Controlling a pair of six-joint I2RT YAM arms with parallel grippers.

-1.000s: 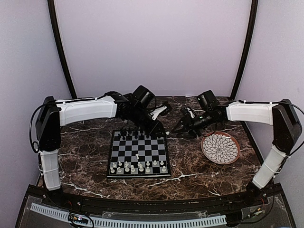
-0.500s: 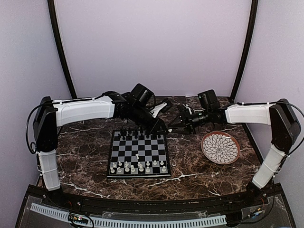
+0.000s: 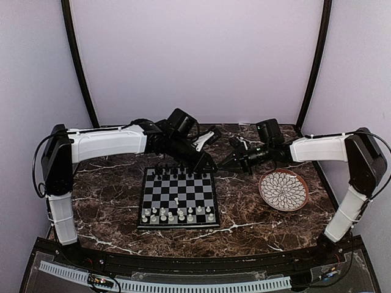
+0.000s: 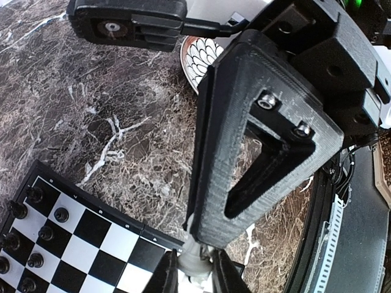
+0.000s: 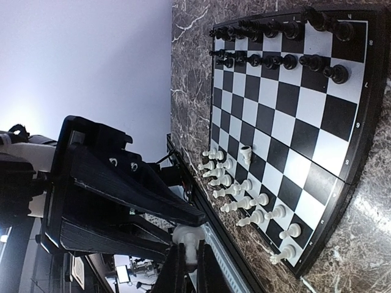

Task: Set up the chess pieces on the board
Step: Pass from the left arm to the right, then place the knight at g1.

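The empty square (image 3: 201, 220) (image 5: 272, 232) by the near row's corner piece lies below the right gripper and back, so the gripper will next swing back, tip its fingers down, lower and let go.
The board (image 3: 178, 226) lies mid-table, with black chess pieces (image 3: 177, 174) in its far rows and white ones (image 3: 177, 213) in its near rows. One white piece (image 5: 245, 152) lies tipped over near the middle. Both grippers meet in the air just past the board's far right corner. My right gripper (image 5: 188, 262) is shut on a small white piece (image 5: 186, 235). My left gripper (image 4: 198, 244) has its jaws shut round the same piece (image 4: 195, 264). The right fingers (image 4: 166, 274) flank that piece from below.
A round white petal-patterned plate (image 3: 283, 190) with a brown rim sits right of the board, under the right forearm. Dark marble tabletop (image 3: 110, 195) surrounds the board. Curved black frame posts (image 3: 79, 67) rise at the back corners.
The right gripper has closed from wide open onto the white piece held out by the left gripper. The left jaws have stayed shut.
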